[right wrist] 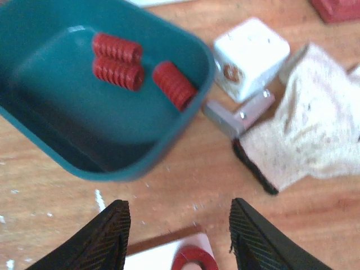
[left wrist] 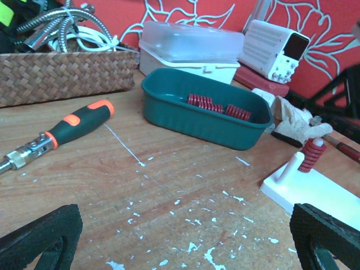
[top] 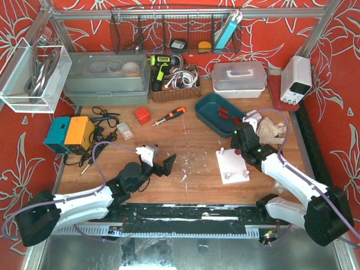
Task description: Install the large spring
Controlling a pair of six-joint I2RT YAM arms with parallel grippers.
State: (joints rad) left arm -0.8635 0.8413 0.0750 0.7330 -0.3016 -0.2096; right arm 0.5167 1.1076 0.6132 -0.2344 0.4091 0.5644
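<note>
My right gripper will next move outward, turn and lower onto the pair's nearer red spring (top: 223, 116) (right wrist: 118, 73), because the teal tray holds that spring outward of my fingers.
A white base plate (top: 232, 166) with upright pegs lies right of centre. A large red spring (left wrist: 311, 155) stands on its far peg; its top ring shows at the bottom of the right wrist view (right wrist: 194, 262). My right gripper (right wrist: 179, 233) is open and empty just above that spring, jaws about half apart. It shows in the top view (top: 243, 138) over the plate's far right corner. A teal tray (top: 209, 117) holds several more red springs (right wrist: 118, 62). My left gripper (top: 160, 163) is open and empty, low over the wood at left of centre.
A white cube (right wrist: 247, 56), a metal bracket (right wrist: 239, 115) and a work glove (right wrist: 315, 129) lie right of the tray. A screwdriver (top: 170, 115), red block (top: 142, 116), wicker basket (top: 174, 84), lidded boxes and a power supply (top: 296, 79) stand further back.
</note>
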